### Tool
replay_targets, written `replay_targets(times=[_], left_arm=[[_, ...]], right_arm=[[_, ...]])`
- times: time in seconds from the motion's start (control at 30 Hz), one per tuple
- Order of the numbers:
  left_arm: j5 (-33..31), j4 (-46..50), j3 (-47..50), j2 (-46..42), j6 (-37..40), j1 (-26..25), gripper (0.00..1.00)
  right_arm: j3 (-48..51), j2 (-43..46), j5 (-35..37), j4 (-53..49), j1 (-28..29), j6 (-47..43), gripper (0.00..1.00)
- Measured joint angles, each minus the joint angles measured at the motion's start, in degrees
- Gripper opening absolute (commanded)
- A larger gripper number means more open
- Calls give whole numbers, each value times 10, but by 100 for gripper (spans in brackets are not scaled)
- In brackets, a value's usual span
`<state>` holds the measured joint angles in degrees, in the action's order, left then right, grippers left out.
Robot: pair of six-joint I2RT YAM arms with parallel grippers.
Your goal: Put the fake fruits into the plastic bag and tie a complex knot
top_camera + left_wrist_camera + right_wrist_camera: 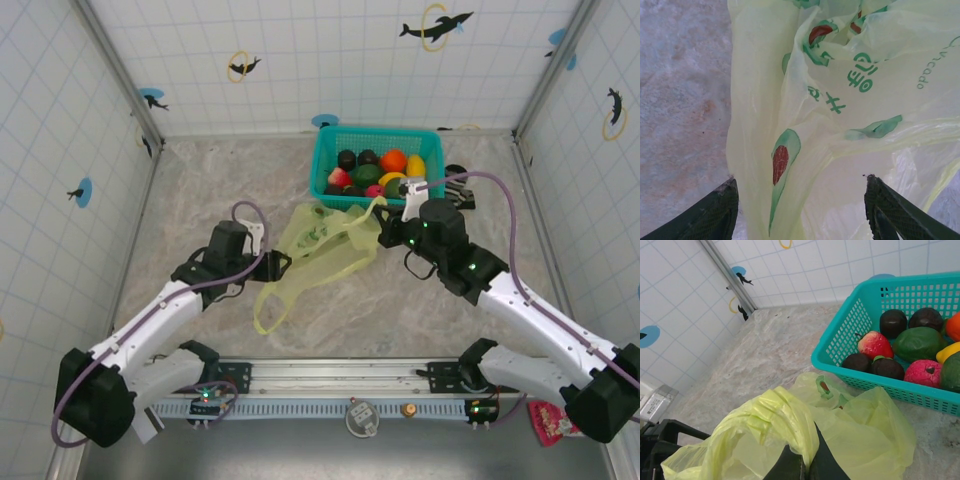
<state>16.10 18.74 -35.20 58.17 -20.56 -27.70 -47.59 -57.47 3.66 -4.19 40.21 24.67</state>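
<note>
My right gripper edges toward the teal basket (pixel 322 160) next, which stands just outward of it, and releases the bunched fold there, since my left gripper straddles the film.
The yellow-green plastic bag (pixel 325 248) lies crumpled on the table in front of the teal basket (pixel 322 160). The fake fruits (pixel 378 172) are all in the basket: red, dark brown, green, orange and yellow ones (pixel 875 345). My right gripper (pixel 386 224) is at the bag's right end. It is shut on a bunched fold of the bag (pixel 775 415), pinched between its dark fingers (pixel 790 465). My left gripper (pixel 278 265) is at the bag's left side. In the left wrist view it (pixel 800 210) stands open, with the bag's printed film (pixel 840 100) lying between its jaws.
A loose handle loop (pixel 268 305) of the bag trails toward the near rail. A black-and-white striped cloth (pixel 460 190) lies to the right of the basket. Tiled walls enclose the table on three sides. Bare marbled tabletop (pixel 680 100) lies left of the bag.
</note>
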Motion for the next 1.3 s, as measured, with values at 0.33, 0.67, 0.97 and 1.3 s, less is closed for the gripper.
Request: replay_targets(times=[0.33, 0.67, 0.97, 1.3], left_arm=[[-15, -17, 58, 37, -65, 0, 51], [81, -171, 131, 82, -194, 0, 38], [95, -258, 131, 137, -239, 0, 0], [-37, -95, -25, 127, -188, -1, 0]], right_arm=[[0, 0, -10, 0, -6, 7, 0], [0, 0, -21, 9, -17, 24, 0], [7, -9, -28, 31, -30, 37, 0], [17, -17, -45, -1, -53, 17, 69]])
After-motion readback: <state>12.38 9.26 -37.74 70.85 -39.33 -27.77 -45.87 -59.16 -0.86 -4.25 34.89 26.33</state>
